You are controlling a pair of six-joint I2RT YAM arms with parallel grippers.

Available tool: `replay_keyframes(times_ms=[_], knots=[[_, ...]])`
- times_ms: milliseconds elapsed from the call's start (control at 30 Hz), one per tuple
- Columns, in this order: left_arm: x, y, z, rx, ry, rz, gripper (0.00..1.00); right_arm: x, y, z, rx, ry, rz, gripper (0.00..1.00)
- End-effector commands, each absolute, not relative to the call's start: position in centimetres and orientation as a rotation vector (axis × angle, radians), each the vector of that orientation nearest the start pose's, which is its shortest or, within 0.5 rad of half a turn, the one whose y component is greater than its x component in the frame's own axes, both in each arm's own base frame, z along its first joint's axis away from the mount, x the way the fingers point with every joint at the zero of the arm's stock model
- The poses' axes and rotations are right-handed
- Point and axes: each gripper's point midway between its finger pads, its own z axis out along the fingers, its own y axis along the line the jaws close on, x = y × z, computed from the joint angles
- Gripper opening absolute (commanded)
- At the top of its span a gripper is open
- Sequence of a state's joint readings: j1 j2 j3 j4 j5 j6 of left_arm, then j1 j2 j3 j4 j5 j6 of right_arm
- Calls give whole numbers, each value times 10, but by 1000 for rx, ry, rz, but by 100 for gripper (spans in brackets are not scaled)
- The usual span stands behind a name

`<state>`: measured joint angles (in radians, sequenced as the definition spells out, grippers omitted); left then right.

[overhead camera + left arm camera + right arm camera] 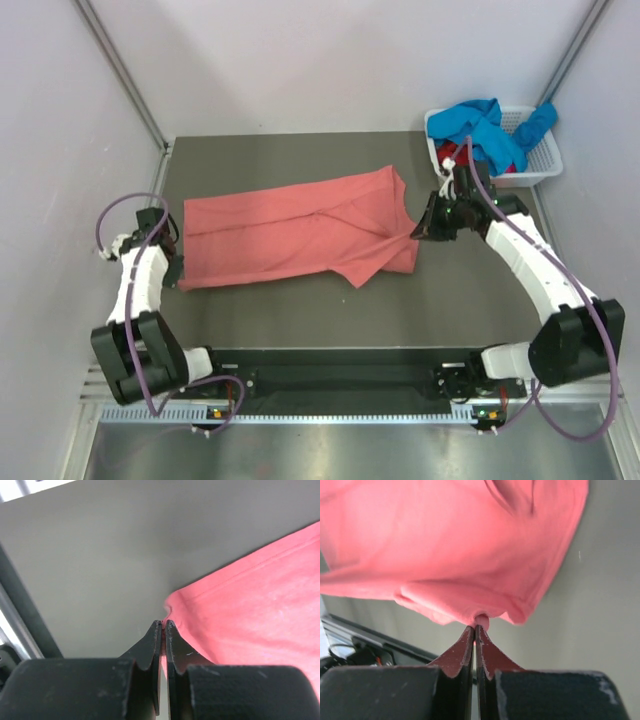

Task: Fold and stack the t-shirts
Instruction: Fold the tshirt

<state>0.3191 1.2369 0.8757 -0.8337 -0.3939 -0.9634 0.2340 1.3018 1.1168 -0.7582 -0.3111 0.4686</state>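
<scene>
I will move the pinched corner outward over the shirt with my left gripper next and let it go at the hem's middle [188, 235], because that is outward of the gripper.
A salmon-pink t-shirt [300, 235] lies stretched across the dark table, folded lengthwise, with its hem on the left and its collar end on the right. My left gripper [178, 268] is shut on the near-left corner of the hem; in the left wrist view the pink cloth [250, 610] is pinched at the fingertips [170, 628]. At the shirt's right end my right gripper [422, 230] is shut on a fold of the pink shirt [460, 550], bunched at its tips [469, 631]. A bright blue t-shirt [485, 125] and a bit of dark red cloth [505, 170] lie in the basket.
A white slotted plastic basket [540, 165] stands at the table's far right corner, close behind the right arm. Pale walls enclose the table on three sides. Bare dark table [300, 160] shows behind and in front of the shirt.
</scene>
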Motion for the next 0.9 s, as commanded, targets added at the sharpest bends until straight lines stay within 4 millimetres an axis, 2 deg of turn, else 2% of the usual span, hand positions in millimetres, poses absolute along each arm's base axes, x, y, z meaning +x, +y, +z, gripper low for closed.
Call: replay_keyframes(times_ms=[0,67,300,333,400,533,600,867], knots=[[253,116,94,-1607,2113,318,0,322,140,202,151,2482,681,0],[265,114,87,-1588,2159,297,0,334,141,200,159,2490,681,0],[306,111,78,-1522,2235,228,0,378,140,214,174,2431,705,0],[309,110,72,-1519,2258,227,0,383,140,209,178,2444,706,0],[319,109,73,-1508,2267,200,0,392,140,214,180,2429,709,0],[330,107,64,-1502,2302,192,0,409,139,211,198,2426,704,0],[336,109,66,-1493,2301,191,0,417,141,213,192,2414,718,0],[361,121,79,-1470,2254,207,0,444,146,199,187,2435,728,0]])
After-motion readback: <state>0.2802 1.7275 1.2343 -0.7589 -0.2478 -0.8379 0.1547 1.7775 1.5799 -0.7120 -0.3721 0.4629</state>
